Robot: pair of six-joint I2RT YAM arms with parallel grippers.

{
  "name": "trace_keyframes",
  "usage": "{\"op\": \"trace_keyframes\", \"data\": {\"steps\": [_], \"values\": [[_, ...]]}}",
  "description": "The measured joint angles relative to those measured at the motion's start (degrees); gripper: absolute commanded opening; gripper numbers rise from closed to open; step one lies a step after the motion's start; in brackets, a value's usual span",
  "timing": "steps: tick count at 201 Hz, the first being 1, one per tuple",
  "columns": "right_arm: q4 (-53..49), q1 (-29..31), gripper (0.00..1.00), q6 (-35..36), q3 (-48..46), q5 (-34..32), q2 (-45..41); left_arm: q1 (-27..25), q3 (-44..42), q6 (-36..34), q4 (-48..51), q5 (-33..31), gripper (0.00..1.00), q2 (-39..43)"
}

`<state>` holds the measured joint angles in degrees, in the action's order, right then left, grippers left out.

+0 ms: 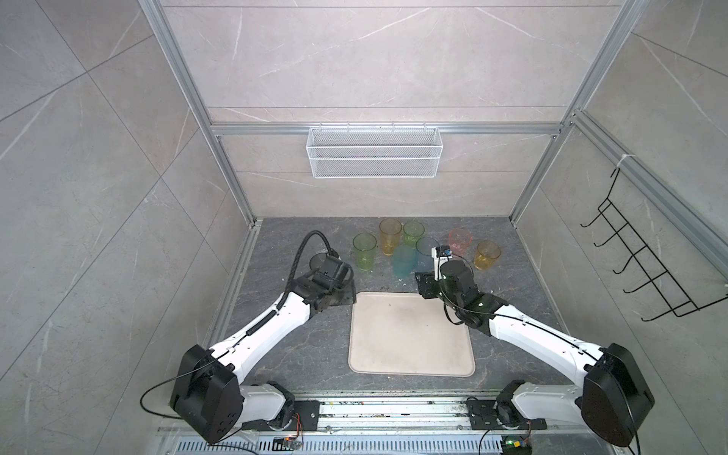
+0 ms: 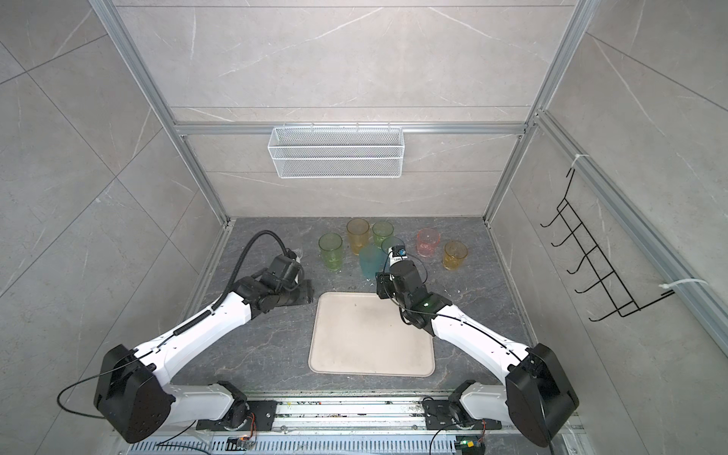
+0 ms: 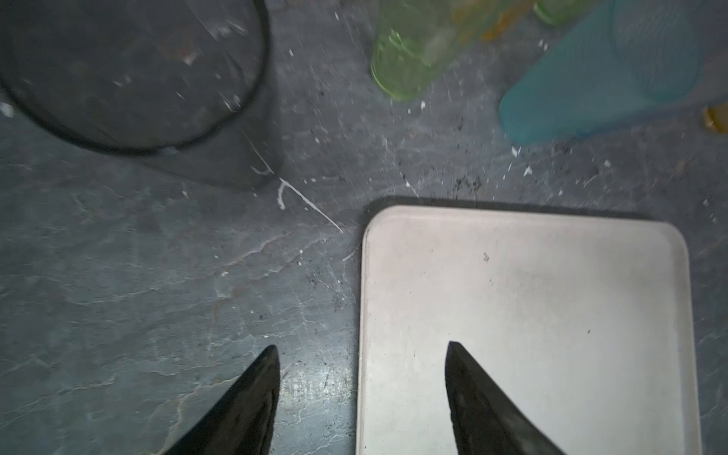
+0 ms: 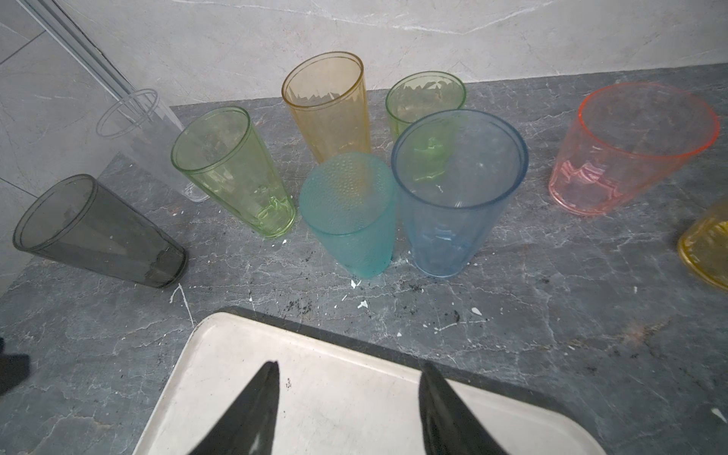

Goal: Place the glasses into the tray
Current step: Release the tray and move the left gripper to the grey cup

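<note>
The glass's top is open. So next I will move my left gripper outward and away from the tray (image 1: 409, 335), then straddle the side of the smoky grey glass's rim that faces off the tray.
The cream tray (image 1: 409, 335) (image 2: 370, 335) lies bare mid-table. Behind it stand several glasses: tall green (image 4: 232, 173), tall amber (image 4: 327, 106), short green (image 4: 425, 98), teal (image 4: 348, 212), blue (image 4: 453, 197), pink (image 4: 634, 145), short amber (image 4: 705, 248), clear (image 4: 138, 130) in the back left corner. The smoky grey glass (image 3: 130, 75) stands left of the tray's far corner. My left gripper (image 3: 362, 346) hangs open and empty over the tray's left rim (image 3: 364, 315), apart from the grey glass. My right gripper (image 4: 350, 365) is open and empty over the tray's far edge (image 4: 299, 338).
A white wire basket (image 1: 374, 151) hangs on the back wall. A black hook rack (image 1: 646, 256) is fixed to the right wall. Aluminium frame posts stand at the back corners. White chips and dark crumbs litter the slate top (image 4: 512, 323).
</note>
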<state>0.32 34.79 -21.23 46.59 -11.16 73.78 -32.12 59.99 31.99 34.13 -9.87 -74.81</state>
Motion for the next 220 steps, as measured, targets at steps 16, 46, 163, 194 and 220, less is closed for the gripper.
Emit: {"op": "trace_keyframes", "data": {"steps": [16, 46, 163, 194, 220], "values": [[0.00, 0.00, 0.60, -0.04, 0.00, 0.00, 0.02, 3.17, 3.43, 0.63, 2.16, -0.90, 0.71, 0.24], [0.00, 0.00, 0.60, -0.15, 0.00, 0.00, 0.17, 9.64, 10.05, 2.19, 7.17, -2.45, 0.72, -1.07], [0.00, 0.00, 0.61, -0.15, 0.00, -0.24, 0.17, 20.31, 30.71, 3.02, 21.20, 4.26, 0.68, -21.70], [0.00, 0.00, 0.61, -0.15, 0.00, -0.24, 0.17, 20.81, 33.33, 2.32, 24.09, 5.97, 0.65, -25.20], [-0.02, 0.00, 0.61, -0.15, 0.00, -0.26, 0.28, 21.49, 35.26, 1.40, 26.18, 6.95, 0.61, -27.76]]}}
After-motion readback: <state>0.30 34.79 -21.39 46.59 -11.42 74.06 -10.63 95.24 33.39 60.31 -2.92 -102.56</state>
